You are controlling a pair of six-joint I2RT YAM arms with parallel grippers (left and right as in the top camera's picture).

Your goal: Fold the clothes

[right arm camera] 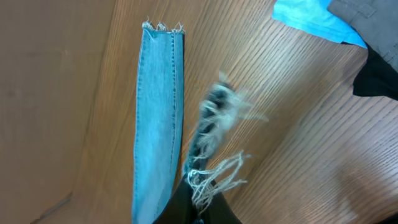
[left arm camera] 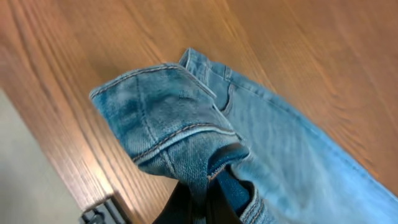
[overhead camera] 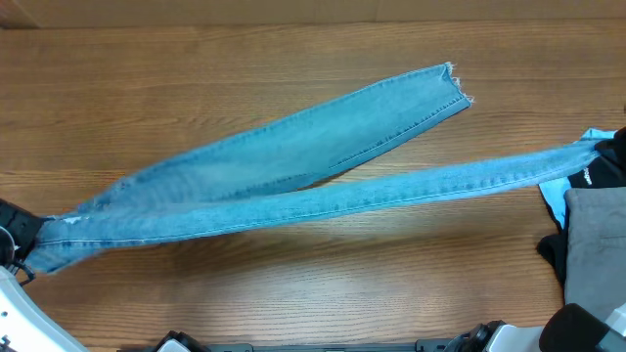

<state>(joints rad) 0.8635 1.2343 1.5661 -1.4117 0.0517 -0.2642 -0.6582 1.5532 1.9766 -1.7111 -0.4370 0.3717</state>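
The legs spread in a V, so next I will lower the waistband in my left gripper outward, toward the free leg's side (left arm camera: 183, 134), and then open the gripper.
The light-blue jeans (overhead camera: 293, 166) lie stretched across the wooden table, legs spread in a V. One leg ends at a frayed hem (overhead camera: 455, 83) at upper centre-right; the other runs right. My left gripper (overhead camera: 20, 240) at the left edge is shut on the waistband (left arm camera: 186, 137); its fingers (left arm camera: 202, 208) pinch the denim. My right gripper (overhead camera: 602, 161) at the right edge is shut on the frayed hem of the other leg (right arm camera: 214, 155), its fingers (right arm camera: 202, 208) below. The free leg (right arm camera: 158, 112) shows in the right wrist view.
A plain grey garment (overhead camera: 597, 244) lies at the right edge, with a black garment (overhead camera: 553, 259) and a pale-blue garment (overhead camera: 559, 191) beside it; these also show in the right wrist view (right arm camera: 311, 18). The table's front edge (left arm camera: 62, 180) runs near the waistband.
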